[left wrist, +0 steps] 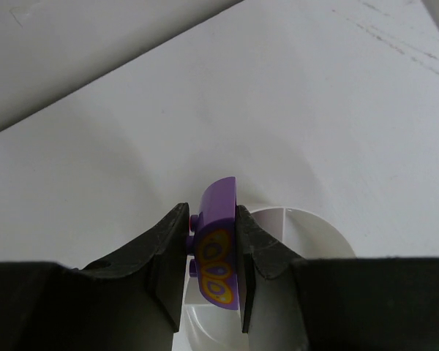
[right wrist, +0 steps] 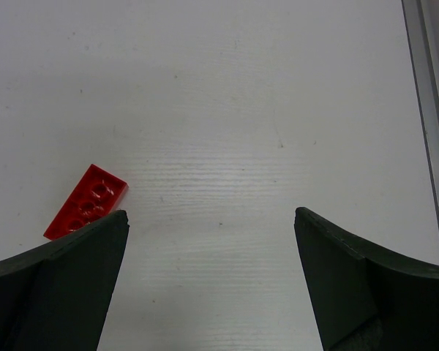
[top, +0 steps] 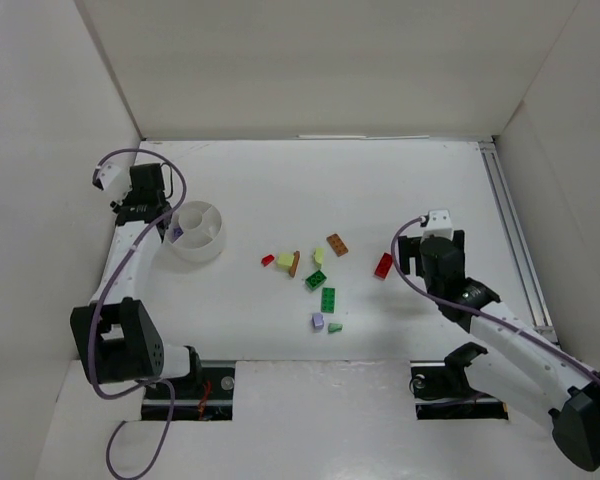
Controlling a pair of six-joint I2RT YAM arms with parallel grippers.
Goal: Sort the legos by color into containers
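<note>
My left gripper shifts the purple lego to the right in the overhead view next, then lowers it slightly over the container's outer section (top: 187,223).
My left gripper (left wrist: 212,256) is shut on a purple lego (left wrist: 221,245) with a yellow-orange print, held just above the left rim of the round white divided container (left wrist: 311,223). Seen from above, that gripper (top: 168,226) sits at the left edge of the container (top: 202,254). Loose legos lie mid-table: a small red one (top: 268,260), an orange-brown one (top: 337,244), two green ones (top: 315,280) (top: 328,298) and a purple one (top: 318,321). My right gripper (right wrist: 211,214) stands open over bare table, with a red lego (right wrist: 88,201) just outside its left finger.
White walls box in the table on three sides. A metal rail (top: 515,240) runs along the right edge. Pale yellow (top: 285,260) and pale green (top: 335,327) bricks lie among the loose pile.
</note>
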